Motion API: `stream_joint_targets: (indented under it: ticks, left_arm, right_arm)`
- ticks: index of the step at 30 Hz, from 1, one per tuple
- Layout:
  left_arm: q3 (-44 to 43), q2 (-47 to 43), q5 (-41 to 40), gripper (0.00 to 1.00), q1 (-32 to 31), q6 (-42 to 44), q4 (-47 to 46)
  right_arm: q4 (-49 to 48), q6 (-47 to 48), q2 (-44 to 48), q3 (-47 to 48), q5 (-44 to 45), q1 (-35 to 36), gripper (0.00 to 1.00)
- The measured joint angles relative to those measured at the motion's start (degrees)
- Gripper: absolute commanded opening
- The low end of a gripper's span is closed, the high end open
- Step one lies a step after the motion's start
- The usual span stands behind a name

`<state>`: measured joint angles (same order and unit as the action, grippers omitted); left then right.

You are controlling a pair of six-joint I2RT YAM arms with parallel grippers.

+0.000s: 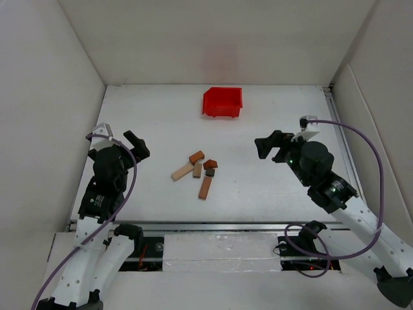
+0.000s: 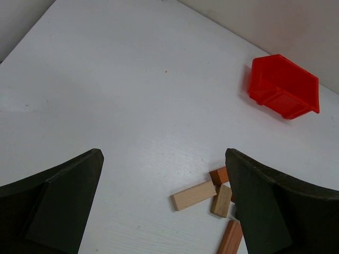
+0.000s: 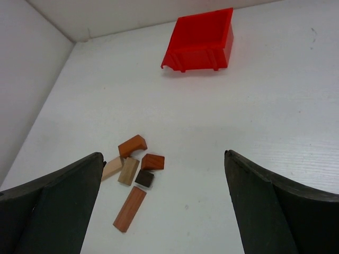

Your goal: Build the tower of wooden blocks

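Note:
Next, my right gripper swings left in the top view and comes down astride the middle of the long reddish bar [image 1: 205, 187] [image 3: 130, 209], since the reddish bar lies below and that way.
Several small wooden blocks lie loose and flat in a cluster at the table's middle, none stacked: a light tan bar [image 1: 182, 172], an orange-brown arch piece [image 1: 196, 157], a reddish-brown peaked piece [image 1: 210, 164], a small dark block [image 1: 210, 172] and a long reddish bar [image 1: 205, 187]. They also show in the right wrist view, arch [image 3: 132, 145], peaked piece [image 3: 152, 161], and the tan bar shows in the left wrist view [image 2: 194, 195]. My left gripper [image 1: 119, 139] [image 2: 163, 159] is open and empty, left of the cluster. My right gripper [image 1: 274, 143] [image 3: 163, 156] is open and empty, right of it.
A red plastic bin [image 1: 222, 110] stands at the back middle of the white table, also seen from both wrists [image 2: 283, 87] [image 3: 201, 39]. White walls close in the left, right and back sides.

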<state>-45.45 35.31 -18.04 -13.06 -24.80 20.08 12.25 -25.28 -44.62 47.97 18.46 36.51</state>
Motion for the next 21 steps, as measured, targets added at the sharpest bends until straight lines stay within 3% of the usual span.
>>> stream_joint_targets:
  ticks: [5, 10, 18, 21]
  left_arm:
    - [0.00, -1.14, 1.03, 0.99, 0.00, 0.20, -0.11]
    - [0.00, -3.21, 2.38, 0.99, 0.00, 0.42, -0.15]
    - [0.00, -6.71, 3.85, 0.99, 0.02, 0.61, -0.98]
    - [0.00, -6.40, 4.68, 0.99, 0.02, 0.79, -1.01]
  right_arm:
    - [-1.38, 0.42, -0.35, -0.63, -4.11, -3.58, 1.00]
    - [-1.16, -0.15, -5.81, 0.66, -5.42, -2.43, 1.00]
    - [5.27, -5.20, -23.50, 10.03, 9.40, 15.54, 1.00]
    - [6.54, -6.80, -27.10, 13.49, 10.47, 20.57, 1.00]
